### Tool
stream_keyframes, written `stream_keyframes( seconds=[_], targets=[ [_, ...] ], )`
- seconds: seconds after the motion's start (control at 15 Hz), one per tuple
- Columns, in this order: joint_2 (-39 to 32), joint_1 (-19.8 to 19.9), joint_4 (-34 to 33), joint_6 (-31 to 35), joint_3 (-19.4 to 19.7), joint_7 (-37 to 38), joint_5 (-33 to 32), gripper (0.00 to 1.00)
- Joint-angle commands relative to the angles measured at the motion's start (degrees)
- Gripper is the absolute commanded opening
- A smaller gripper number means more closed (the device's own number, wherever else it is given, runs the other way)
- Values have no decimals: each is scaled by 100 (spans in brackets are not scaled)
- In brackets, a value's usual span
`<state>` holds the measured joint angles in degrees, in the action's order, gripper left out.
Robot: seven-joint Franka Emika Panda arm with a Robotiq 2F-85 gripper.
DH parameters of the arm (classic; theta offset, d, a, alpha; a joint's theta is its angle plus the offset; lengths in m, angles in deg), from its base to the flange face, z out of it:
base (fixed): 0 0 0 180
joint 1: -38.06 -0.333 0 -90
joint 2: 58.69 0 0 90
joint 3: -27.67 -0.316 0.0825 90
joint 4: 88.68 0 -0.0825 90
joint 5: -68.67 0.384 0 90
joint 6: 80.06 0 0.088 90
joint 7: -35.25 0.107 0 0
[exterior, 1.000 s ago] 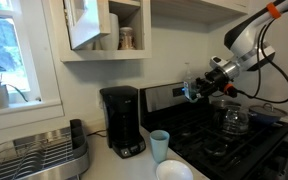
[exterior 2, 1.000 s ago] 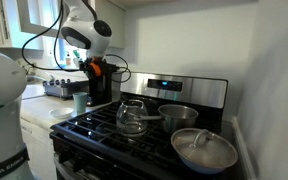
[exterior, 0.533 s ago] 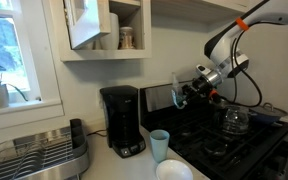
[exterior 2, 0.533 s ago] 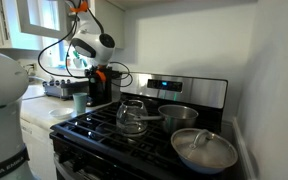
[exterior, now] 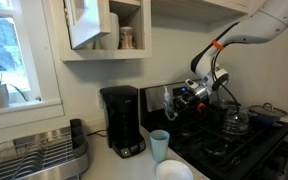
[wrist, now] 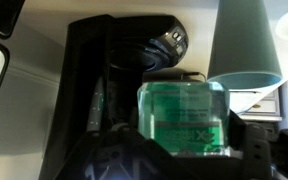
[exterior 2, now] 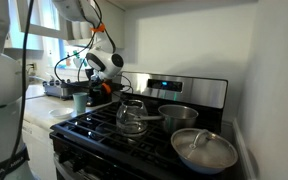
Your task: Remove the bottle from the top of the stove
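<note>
My gripper moves down toward the coffee maker [exterior: 122,120] next and releases the bottle on the counter [exterior: 147,148] beside the light-blue cup, because that spot is off the stove.
My gripper [exterior: 176,100] is shut on the small pale blue-green bottle [exterior: 169,100] and holds it in the air. It is above the left part of the stove, not yet over the counter. In the wrist view the bottle [wrist: 184,118] fills the middle between my dark fingers [wrist: 256,148]. In an exterior view my gripper [exterior 2: 104,88] hangs over the stove [exterior 2: 134,135]; the bottle is clearly visible there.
A light-blue cup [exterior: 160,145] and a white bowl [exterior: 174,171] stand on the counter. A glass kettle [exterior: 234,120] and pots [exterior 2: 204,148] sit on the burners. A dish rack [exterior: 34,155] is by the window. The wrist view shows the cup [wrist: 244,40] and coffee maker [wrist: 124,60] close by.
My arm has carried the bottle over the stove toward the coffee maker and cup, and a little lower. The grip has not changed.
</note>
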<state>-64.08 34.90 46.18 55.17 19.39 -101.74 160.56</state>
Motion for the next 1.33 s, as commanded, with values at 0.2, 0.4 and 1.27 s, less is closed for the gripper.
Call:
stream_keyframes(
  seconds=[0.2,0.4,1.27],
  targets=[
    [-957,-204,-763,-56,104,11,326,53],
    [-1197,-302,-984,-10,108,112,389,53],
    [-1364,-426,-1078,14,158,209,229,78]
  ],
)
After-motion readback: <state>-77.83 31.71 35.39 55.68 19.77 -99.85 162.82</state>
